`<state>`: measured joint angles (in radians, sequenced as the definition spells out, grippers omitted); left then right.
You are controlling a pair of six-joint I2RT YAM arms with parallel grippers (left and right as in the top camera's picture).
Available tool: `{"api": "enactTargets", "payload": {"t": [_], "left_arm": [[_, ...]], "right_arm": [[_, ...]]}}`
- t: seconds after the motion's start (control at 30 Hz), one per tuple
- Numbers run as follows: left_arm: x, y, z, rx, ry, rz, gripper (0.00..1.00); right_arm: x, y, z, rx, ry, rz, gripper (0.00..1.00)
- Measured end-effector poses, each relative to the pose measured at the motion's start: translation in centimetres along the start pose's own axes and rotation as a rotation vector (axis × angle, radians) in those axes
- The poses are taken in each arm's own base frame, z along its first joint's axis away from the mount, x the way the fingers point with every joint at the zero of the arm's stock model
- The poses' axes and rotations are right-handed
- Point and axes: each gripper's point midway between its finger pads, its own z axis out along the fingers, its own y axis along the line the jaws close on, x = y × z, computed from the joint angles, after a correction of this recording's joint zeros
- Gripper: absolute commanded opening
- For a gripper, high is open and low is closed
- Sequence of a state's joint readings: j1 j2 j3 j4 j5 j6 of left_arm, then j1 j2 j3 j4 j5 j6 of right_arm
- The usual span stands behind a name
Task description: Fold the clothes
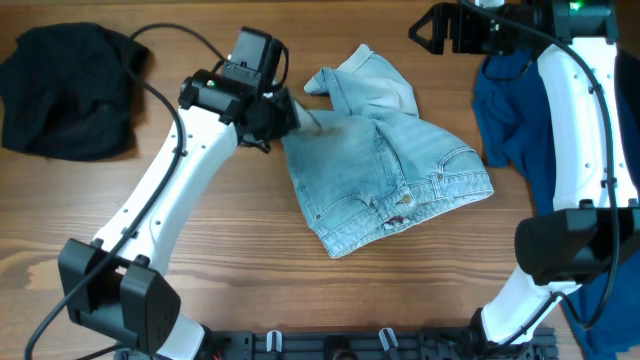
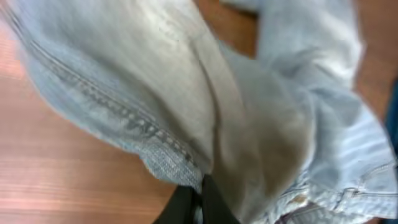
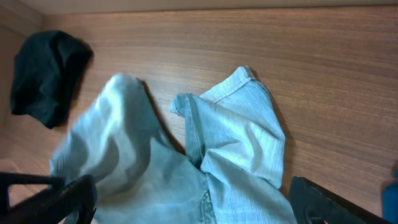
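The shorts' hem is still lifted, and the shorts' edge by bare table is below and back from the left gripper, so the robot will lower the hem back there and release it.
Pale-blue denim shorts (image 1: 385, 170) lie crumpled at the table's middle, waistband toward the front right, one leg (image 1: 365, 80) pointing back. My left gripper (image 1: 292, 118) is shut on the side edge of the other leg and holds it lifted; in the left wrist view the black fingertips (image 2: 200, 202) pinch the denim (image 2: 186, 93). My right gripper (image 1: 440, 30) is open and empty, raised at the back right, apart from the shorts; its fingers frame the shorts (image 3: 236, 143) in the right wrist view. A dark-blue garment (image 1: 515, 110) lies at the right. A black garment (image 1: 65, 90) lies at the back left.
Bare wooden table (image 1: 250, 260) lies in front of the shorts and to their left. The right arm's white link (image 1: 580, 120) crosses over the dark-blue garment. The left arm's base (image 1: 120, 300) stands at the front left.
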<state>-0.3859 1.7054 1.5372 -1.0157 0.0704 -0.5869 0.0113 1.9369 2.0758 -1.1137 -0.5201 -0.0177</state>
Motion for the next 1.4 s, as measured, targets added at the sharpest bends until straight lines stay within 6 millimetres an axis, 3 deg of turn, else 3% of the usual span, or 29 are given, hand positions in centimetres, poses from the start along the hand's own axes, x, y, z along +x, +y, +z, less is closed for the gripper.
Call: {"api": "enactTargets", "payload": {"t": [0.13,0.43,0.47,0.53,0.57,0.6,0.63,0.7,0.77,0.8,0.87,0.9,1.0,1.07,1.13,1.2,1.27,1.4], "left_arm": [[4.0,2.1,0.8,-0.115,0.122,-0.043,0.04],[17.4,4.0,3.5,-0.338,0.384,0.02,0.06],[19.3,4.4,3.8,-0.362,0.412,0.036,0.5],[21.4,4.7,4.3,-0.381,0.441,0.063,0.61],[21.5,4.1,4.6,-0.358,0.433,0.062,0.84],[21.3,3.3,5.0,-0.323,0.419,0.058,0.9],[20.9,2.7,5.4,-0.294,0.401,0.049,0.89],[19.5,1.0,6.5,-0.218,0.343,0.033,0.75],[17.4,-0.7,7.4,-0.131,0.274,0.028,0.54],[15.8,-1.7,7.8,-0.076,0.226,0.024,0.58],[13.3,-3.3,8.2,0.005,0.15,0.027,0.79],[8.4,-6.4,7.8,0.154,0.001,0.055,0.64],[5.0,-7.5,7.3,0.231,-0.096,0.073,0.66],[1.8,-6.8,7.2,0.244,-0.156,0.052,0.61],[-1.0,-4.2,7.9,0.216,-0.184,-0.001,0.54],[-3.0,-1.9,9.4,0.201,-0.187,-0.022,0.58],[-3.8,-0.2,11.3,0.193,-0.167,-0.032,0.67],[-4.2,0.2,13.9,0.197,-0.112,0.0,0.69]], "right_arm": [[0.4,-0.1,0.0,0.005,0.016,0.016,1.0],[1.2,-0.1,0.0,0.009,0.047,0.044,1.0],[1.7,-0.1,-0.1,0.012,0.067,0.056,1.0],[2.7,-0.4,-0.1,0.03,0.104,0.086,1.0],[3.2,-0.6,-0.2,0.044,0.125,0.111,1.0],[3.6,-0.7,-0.3,0.053,0.14,0.127,1.0],[4.0,-0.8,-0.3,0.062,0.153,0.146,1.0],[4.8,-0.8,-0.5,0.074,0.185,0.185,1.0],[5.3,-0.9,-0.6,0.083,0.203,0.208,1.0],[5.5,-0.9,-0.6,0.084,0.211,0.219,1.0],[5.7,-0.9,-0.7,0.086,0.221,0.229,1.0],[6.1,-0.8,-0.8,0.088,0.237,0.244,1.0],[7.0,-0.3,-0.8,0.084,0.272,0.25,1.0],[7.2,1.0,-0.3,0.07,0.289,0.225,1.0],[7.5,2.4,0.3,0.054,0.304,0.191,1.0],[7.8,3.8,0.8,0.036,0.318,0.145,1.0],[7.8,4.4,1.1,0.027,0.319,0.122,1.0],[7.7,4.4,1.2,0.027,0.314,0.119,1.0]]}}
